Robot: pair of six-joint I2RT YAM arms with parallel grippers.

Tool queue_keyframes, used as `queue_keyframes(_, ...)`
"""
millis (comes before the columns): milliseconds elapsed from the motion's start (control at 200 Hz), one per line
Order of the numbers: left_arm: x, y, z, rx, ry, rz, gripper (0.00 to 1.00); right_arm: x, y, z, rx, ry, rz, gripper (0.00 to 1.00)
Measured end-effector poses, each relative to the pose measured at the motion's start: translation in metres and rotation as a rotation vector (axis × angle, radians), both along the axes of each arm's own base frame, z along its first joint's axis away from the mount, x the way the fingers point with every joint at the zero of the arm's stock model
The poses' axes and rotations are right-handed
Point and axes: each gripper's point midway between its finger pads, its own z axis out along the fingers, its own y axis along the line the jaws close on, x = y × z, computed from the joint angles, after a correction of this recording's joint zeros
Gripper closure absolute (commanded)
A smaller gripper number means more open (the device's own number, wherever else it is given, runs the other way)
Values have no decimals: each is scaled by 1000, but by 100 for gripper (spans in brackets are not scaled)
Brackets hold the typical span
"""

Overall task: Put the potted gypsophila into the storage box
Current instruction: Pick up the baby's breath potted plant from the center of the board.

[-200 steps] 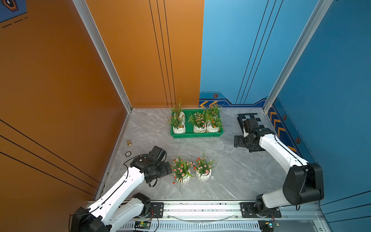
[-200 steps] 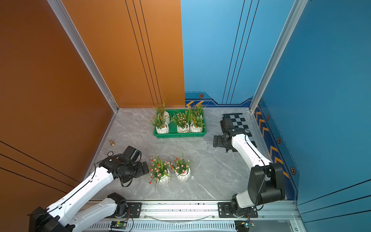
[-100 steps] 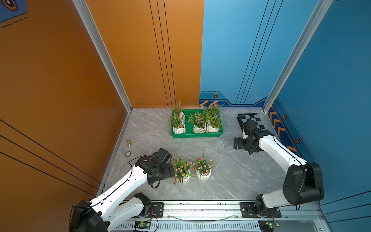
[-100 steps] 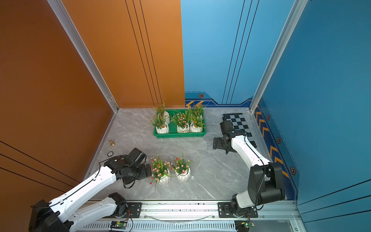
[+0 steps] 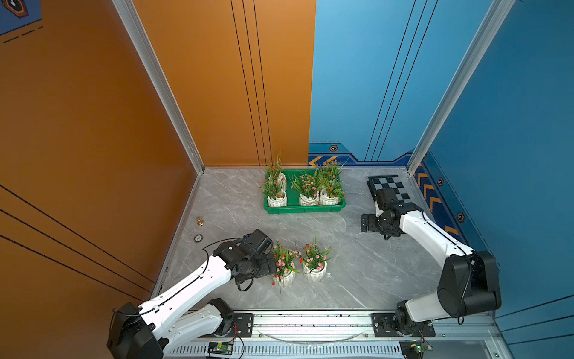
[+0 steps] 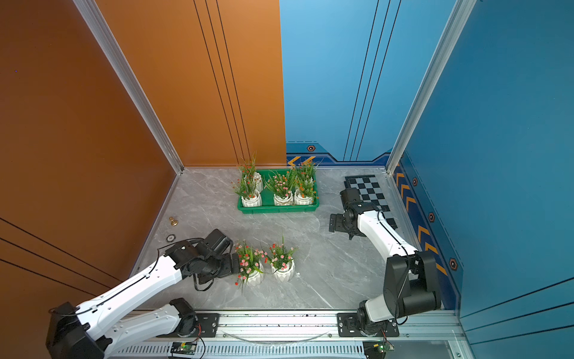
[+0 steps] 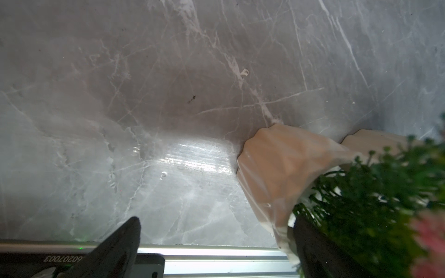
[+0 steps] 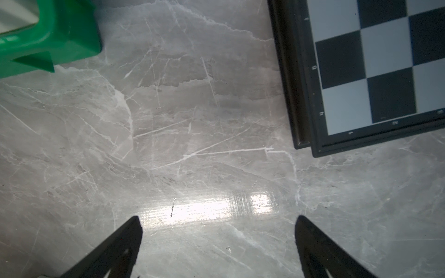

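The nearer pot's rim (image 5: 283, 275) (image 7: 283, 218) is right beside the gripper's finger among the sprigs, so the left gripper needs to move gently sideways toward it next and close on it.
The green storage box (image 5: 304, 209) (image 6: 278, 209) stands at the back of the marble floor with several potted gypsophila (image 5: 309, 199) in it. Two more pots stand side by side near the front, in both top views: one (image 5: 285, 277) (image 6: 255, 277) to the left, the other (image 5: 315, 272) (image 6: 283, 273) to the right. My left gripper (image 5: 271, 264) (image 7: 216, 231) is open, level with the left pot (image 7: 277, 168); one of its fingers (image 7: 313, 255) sits at the pot's rim among the sprigs. My right gripper (image 5: 367, 222) (image 8: 218, 231) is open over bare floor, to the right of the box.
A black-and-white chequered board (image 5: 388, 186) (image 8: 373, 72) lies at the back right, next to my right arm. A small brass piece (image 5: 199, 221) and a round disc (image 5: 198, 238) lie by the left wall. The metal rail (image 5: 310, 323) runs along the front edge.
My left gripper has moved right, up to the left pot on the floor. The right gripper has shifted slightly toward the front. Both stayed open.
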Motion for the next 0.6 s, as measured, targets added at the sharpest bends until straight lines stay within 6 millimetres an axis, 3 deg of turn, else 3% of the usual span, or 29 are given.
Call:
queue_keyframes(340,-1,-15,-13,22,33,-39,13,-1,0,-1,0,2,0,0)
queue_keyframes(596,4,-23,-14,26,34,-54,41,-2,0,-5,0,6,-3,0)
